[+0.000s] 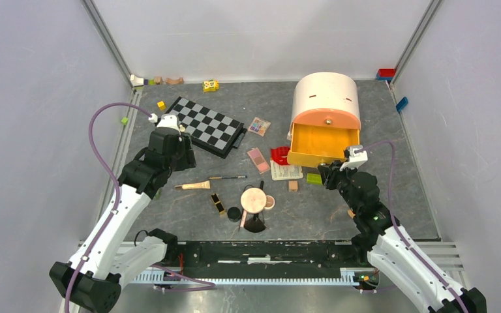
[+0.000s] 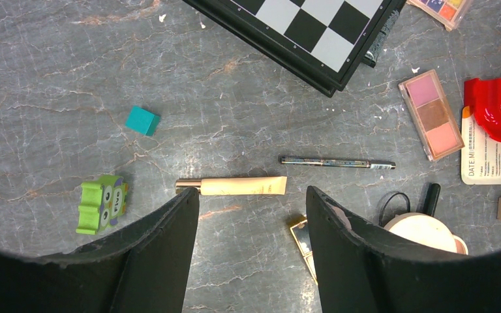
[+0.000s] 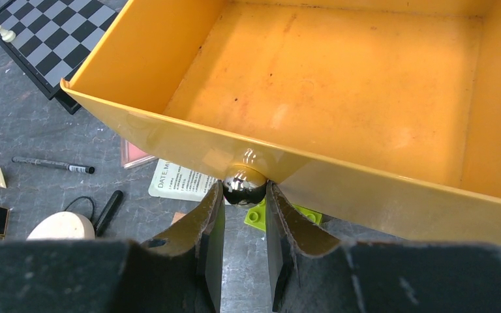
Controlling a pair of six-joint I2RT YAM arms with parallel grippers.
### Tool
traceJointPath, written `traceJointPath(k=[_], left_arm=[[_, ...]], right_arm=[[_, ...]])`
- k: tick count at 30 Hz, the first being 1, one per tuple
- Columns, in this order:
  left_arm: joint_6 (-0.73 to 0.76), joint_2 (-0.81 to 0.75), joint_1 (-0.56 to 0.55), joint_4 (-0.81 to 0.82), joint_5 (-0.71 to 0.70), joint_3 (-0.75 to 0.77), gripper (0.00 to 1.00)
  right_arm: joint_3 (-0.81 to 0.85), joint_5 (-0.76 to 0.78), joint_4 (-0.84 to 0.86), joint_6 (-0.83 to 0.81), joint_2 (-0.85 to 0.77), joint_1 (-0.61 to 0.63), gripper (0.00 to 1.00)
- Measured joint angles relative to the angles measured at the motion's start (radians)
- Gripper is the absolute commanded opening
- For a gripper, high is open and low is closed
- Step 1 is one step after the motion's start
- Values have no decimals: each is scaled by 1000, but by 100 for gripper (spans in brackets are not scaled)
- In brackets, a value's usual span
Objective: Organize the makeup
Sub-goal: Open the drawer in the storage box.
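Note:
The robot's right gripper will draw back to open the empty orange drawer wider, as the makeup is still scattered outside it, and will then release the shiny knob (image 1: 323, 163) (image 3: 244, 182).
The makeup lies scattered on the grey table. A cream tube (image 2: 241, 186), a thin black pencil (image 2: 336, 162), a pink palette (image 2: 430, 115), a multicolour palette (image 1: 259, 126), a black-gold tube (image 2: 302, 236) and a round peach compact (image 1: 254, 199) all show. My left gripper (image 2: 253, 203) hovers open and holds nothing, the cream tube just beyond its fingertips. My right gripper (image 3: 243, 190) is shut on the shiny knob (image 3: 244, 182) of the orange drawer (image 3: 398, 195). The drawer is pulled out of the cream box (image 1: 326, 94), and nothing shows inside it.
A chessboard (image 1: 209, 126) lies at the back left. A red curved piece (image 2: 499, 107), a printed card (image 3: 179, 179) and a green brick (image 3: 261, 215) sit in front of the drawer. A teal block (image 2: 142, 120) and a green owl block (image 2: 102, 202) are at the left.

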Motion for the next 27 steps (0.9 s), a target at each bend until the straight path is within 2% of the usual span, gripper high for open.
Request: traceJointPath(k=[8,27], left_arm=[[0,0,0,0,0,0,68],[0,0,0,0,0,0,67]], right_arm=[[11,-10,-22,0,-6,0,8],[22,-48,-94,-8,-71,0,7]])
